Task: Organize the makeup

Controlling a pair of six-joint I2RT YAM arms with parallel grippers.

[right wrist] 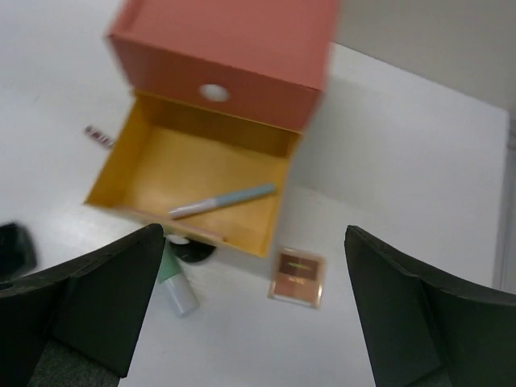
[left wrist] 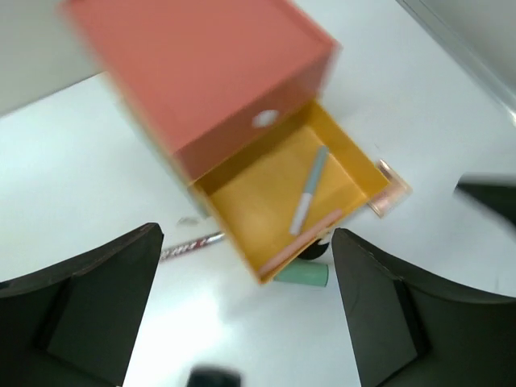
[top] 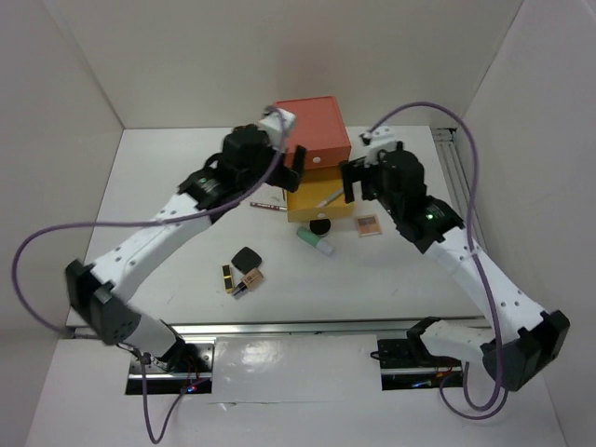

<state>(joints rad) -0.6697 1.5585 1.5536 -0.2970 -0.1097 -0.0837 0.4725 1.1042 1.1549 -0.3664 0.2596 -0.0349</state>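
I should next swing my right gripper, turning, past the open drawer (top: pixel 307 207), down to the thin red tube outside.
The yellow drawer (top: pixel 307 207) of the coral-topped box (top: pixel 312 126) stands pulled open with a blue-white pencil (top: pixel 329 198) lying inside. On the table lie a pink palette (top: pixel 369 225), a mint tube (top: pixel 315 241), a round black pot (top: pixel 319 225), a thin pencil (top: pixel 267 205), a black square compact (top: pixel 246 258) and a gold-black lipstick (top: pixel 226 277). My left gripper (top: pixel 296 166) hovers open and empty at the drawer's left side. My right gripper (top: pixel 357 182) hovers open and empty at its right, above the palette (right wrist: pixel 297 277).
A beige stick (top: pixel 250 279) lies beside the lipstick. White walls enclose the table on three sides. A metal rail (top: pixel 452 163) runs along the far right. The mint tube (right wrist: pixel 176 286) and pot (right wrist: pixel 193 251) lie right against the drawer's front.
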